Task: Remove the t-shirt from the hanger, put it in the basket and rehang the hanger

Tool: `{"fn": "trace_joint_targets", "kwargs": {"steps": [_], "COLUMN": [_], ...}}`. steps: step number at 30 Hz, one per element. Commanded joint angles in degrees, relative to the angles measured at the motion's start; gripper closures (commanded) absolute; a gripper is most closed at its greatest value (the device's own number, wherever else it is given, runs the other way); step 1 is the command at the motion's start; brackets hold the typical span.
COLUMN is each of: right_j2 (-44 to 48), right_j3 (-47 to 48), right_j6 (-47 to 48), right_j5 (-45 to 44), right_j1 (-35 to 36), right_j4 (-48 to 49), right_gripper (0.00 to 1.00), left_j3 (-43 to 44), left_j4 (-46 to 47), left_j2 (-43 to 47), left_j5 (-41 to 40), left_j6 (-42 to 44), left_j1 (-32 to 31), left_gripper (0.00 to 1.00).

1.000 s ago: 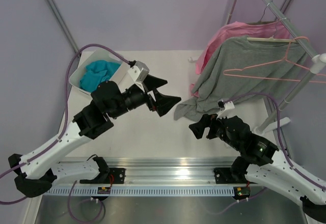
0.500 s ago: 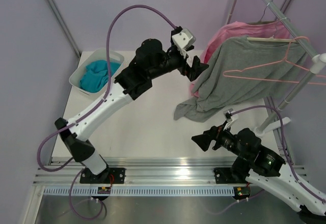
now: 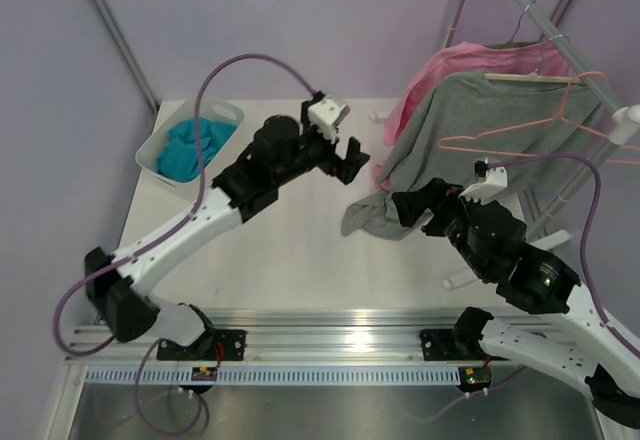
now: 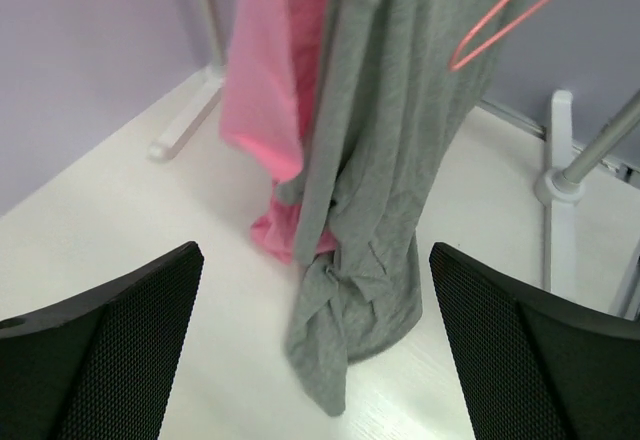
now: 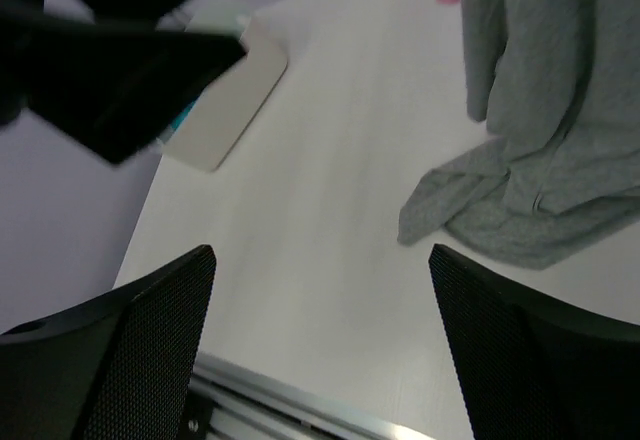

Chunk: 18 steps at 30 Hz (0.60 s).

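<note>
I should lift my right gripper outward and tilt it level onto the grey t-shirt's shoulder (image 3: 461, 85) beside the pink t-shirt, because the cloth hangs off the end of the cream hanger.
The grey t-shirt (image 3: 465, 130) hangs on the cream hanger (image 3: 535, 78) from the rack at the right, with its lower end crumpled on the table (image 3: 300, 250). My left gripper (image 3: 357, 162) is open and empty, a short way left of the shirt. In the left wrist view the t-shirt (image 4: 385, 160) hangs straight ahead between my open fingers (image 4: 110, 350). My right gripper (image 3: 410, 210) is open and empty, above the shirt's crumpled hem. In the right wrist view that hem (image 5: 520, 205) lies ahead at the right.
A pink t-shirt (image 3: 445, 65) hangs behind the grey one. A thin pink wire hanger hangs in front of it on the rack pole (image 3: 580, 65). A white bin (image 3: 165, 160) with a teal cloth (image 3: 190, 145) stands at the back left. The rack's foot (image 4: 555, 185) stands by the shirt.
My left gripper first reached up to the shirt's left edge, then drew back a little to the left. My right gripper dropped back, then rose and moved forward over the shirt's hem.
</note>
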<state>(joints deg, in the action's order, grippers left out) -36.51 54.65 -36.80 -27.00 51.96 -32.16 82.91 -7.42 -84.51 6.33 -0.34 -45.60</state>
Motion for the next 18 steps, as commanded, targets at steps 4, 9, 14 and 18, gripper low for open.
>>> {"fn": "trace_joint_targets", "kwargs": {"steps": [4, 9, 14, 18], "right_j2": [-16.8, -27.8, -38.6, -43.3], "right_j3": [22.2, 32.1, 41.3, 49.2], "right_j6": [-1.0, 7.8, 11.1, 1.8], "right_j5": [-34.2, -48.0, -54.1, -53.9], "right_j1": [-0.2, -0.3, -4.1, -6.9], "right_j4": [-3.3, 4.4, 4.8, -6.3], "right_gripper": [0.02, 0.02, 0.05, 0.06], "left_j3": [-23.0, -40.2, -45.3, -46.9], "left_j4": [6.4, 7.2, 9.4, 10.7], "left_j2": [19.4, 30.5, 35.6, 35.3], "left_j5": [-12.0, -13.9, -11.6, -10.8], "left_j6": [-14.5, -21.4, -24.9, -24.3], "left_j1": [0.0, -4.0, -8.6, -11.4], "left_gripper": [0.01, 0.01, 0.01, 0.01]}}
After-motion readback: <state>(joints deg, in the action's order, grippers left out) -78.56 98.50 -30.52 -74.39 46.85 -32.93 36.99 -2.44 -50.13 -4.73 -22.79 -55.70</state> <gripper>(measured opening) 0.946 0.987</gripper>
